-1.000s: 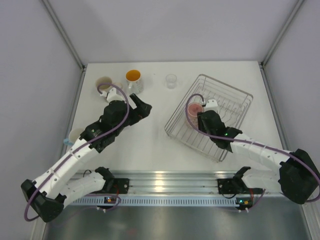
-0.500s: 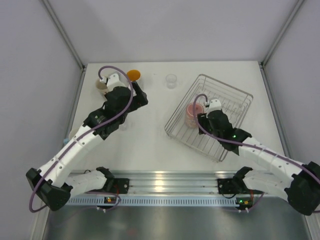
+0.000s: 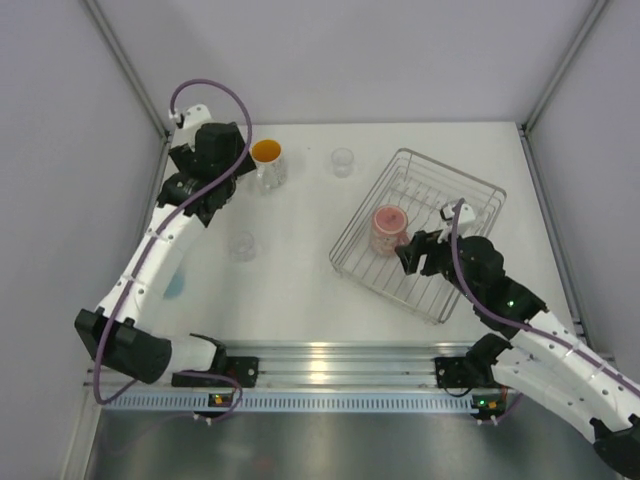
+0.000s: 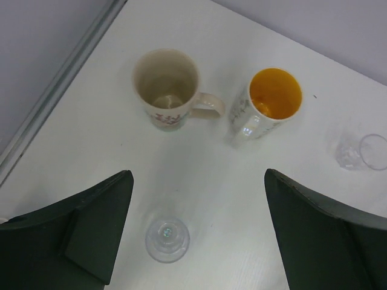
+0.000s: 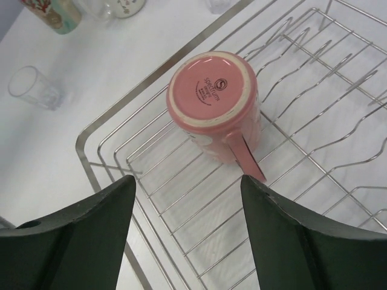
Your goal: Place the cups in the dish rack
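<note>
Next, my left gripper draws back and down to close on the light blue cup, since the cup stands below the gripper and nearer my base.
A pink cup stands upside down in the silver wire dish rack; the right wrist view shows its base and the rack's bars. My right gripper is open and empty just near of the cup. My left gripper is open and empty, high over the back left. Below it stand a cream patterned mug, an orange-inside mug and a clear glass. A second clear glass stands further right. The arm hides the cream mug from above.
A light blue cup shows beside the left arm near the table's left edge. The rack's plate slots lie behind the pink cup. Metal frame posts rise at the back corners. A rail runs along the near edge.
My right gripper let go of the pink cup and rose. My left arm swung up and back left, from the table's middle to above the cream mug.
</note>
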